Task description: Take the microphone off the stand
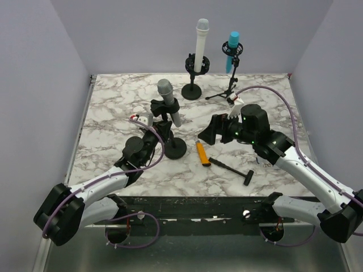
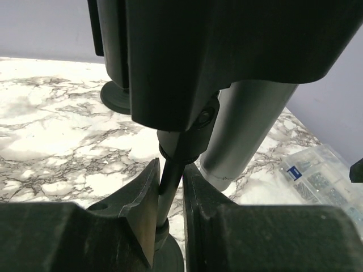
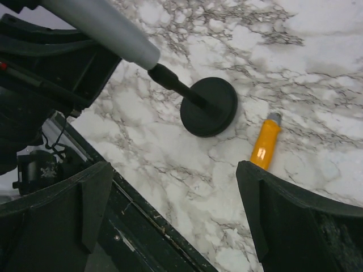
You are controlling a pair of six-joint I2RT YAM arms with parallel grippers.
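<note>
My right gripper rises next and brings its fingers around the microphone's grey upper end, because that part of the microphone sticks out above the black clip.
A grey microphone leans in the black clip of a stand whose round base rests on the marble table near the front middle. My left gripper is shut on the stand's thin black pole, just below the clip. The grey microphone body slants down right behind its fingers. My right gripper hangs open to the right of the stand, holding nothing. Its wrist view looks down on the microphone's lower end, the base, and its gripper over bare table.
A white microphone on a round-base stand and a teal microphone on a tripod stand are at the back. An orange utility knife and a black hammer-like tool lie right of the base. A clear parts box sits beyond.
</note>
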